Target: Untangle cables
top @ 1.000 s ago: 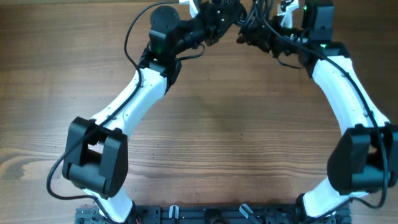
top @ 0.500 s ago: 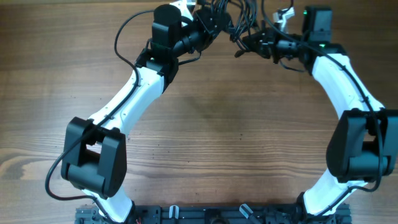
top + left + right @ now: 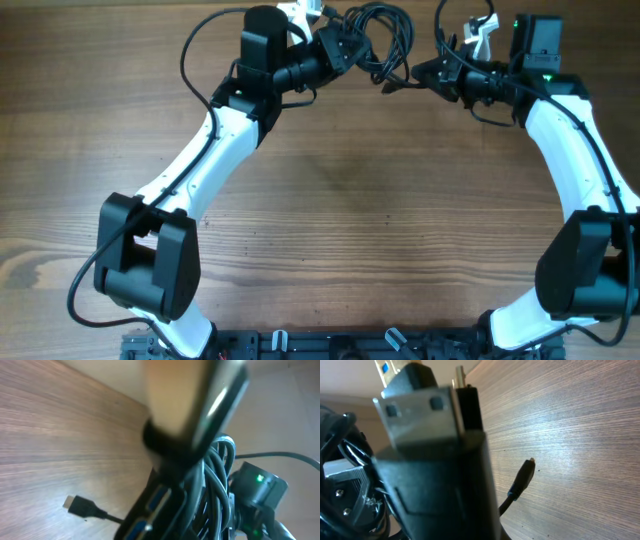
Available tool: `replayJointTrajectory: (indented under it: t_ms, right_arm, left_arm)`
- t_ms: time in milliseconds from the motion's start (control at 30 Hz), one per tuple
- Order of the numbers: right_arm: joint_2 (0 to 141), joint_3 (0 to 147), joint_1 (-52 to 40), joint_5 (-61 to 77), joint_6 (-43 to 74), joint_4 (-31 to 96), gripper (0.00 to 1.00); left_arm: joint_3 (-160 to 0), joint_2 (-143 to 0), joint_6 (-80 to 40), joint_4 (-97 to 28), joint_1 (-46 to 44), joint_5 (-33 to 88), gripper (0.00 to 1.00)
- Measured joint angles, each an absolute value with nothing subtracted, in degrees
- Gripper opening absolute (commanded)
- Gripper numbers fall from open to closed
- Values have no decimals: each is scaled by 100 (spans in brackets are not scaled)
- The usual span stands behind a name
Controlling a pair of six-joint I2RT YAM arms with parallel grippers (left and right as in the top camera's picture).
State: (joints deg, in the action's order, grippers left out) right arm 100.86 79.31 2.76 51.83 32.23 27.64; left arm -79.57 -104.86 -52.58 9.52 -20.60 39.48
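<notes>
The right gripper is just past the loops, to the right of my left gripper in the overhead view, so I will carry the clump toward it and release.
The cables (image 3: 386, 36) are a clump of thin black loops held above the table's far edge. My left gripper (image 3: 350, 48) is shut on the clump's left side. In the left wrist view the cords (image 3: 216, 480) fill the jaws and a small plug end (image 3: 80, 505) hangs over the wood. My right gripper (image 3: 432, 72) is just right of the clump, shut on a black plug body (image 3: 435, 460) that blocks most of the right wrist view. Another small plug (image 3: 524, 476) dangles beside it.
The wooden table (image 3: 360, 220) spreads below both arms. The table's far edge lies right behind the grippers. Each arm's own thicker black wire arcs beside its wrist, on the left (image 3: 190, 60) and on the right (image 3: 482, 20).
The grippers have drawn apart, the left one to the left and the right one to the right. The clump has opened into wider loops between them.
</notes>
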Motion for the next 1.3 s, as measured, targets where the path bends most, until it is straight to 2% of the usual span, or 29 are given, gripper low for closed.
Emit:
replayJointTrajectory:
  t_ms: [200,300,333,433,700,1000,1100,1200,1300]
  right_arm:
    - [9929,7933,462,5277,3127,3155,6]
    - [9898,7940,473,5256,2808,3470,21]
    - [9898,7933,508,5196,2696,3653,30]
    - [9898,7909,698,4976,2268,3846,40]
    - [9710,7891,819,4945,1194,3900,42]
    - [8547,7891,819,5015,742,3874,50]
    - [8484,7891,788,5013,729,3876,51]
    - [8484,7891,620,5009,587,3857,58]
    - [8484,7891,279,4779,342,3852,61]
  left_arm:
    - [-7957,-10486,-5260,934,-1981,4368,4]
    - [-7957,-10486,-5258,1052,-1970,4442,4]
    - [-7957,-10486,-5258,1186,-1916,4370,4]
    - [-7968,-10460,-5258,1317,-1498,4147,4]
    - [-8062,-10422,-4539,1162,-1326,4034,4]
    - [-8064,-10422,-3013,537,-1920,4191,4]
    - [-8064,-10422,-2462,373,-2176,4200,4]
    - [-8073,-10422,-1916,47,-2429,4211,4]
    - [-8082,-10422,-1518,-412,-2639,4213,4]
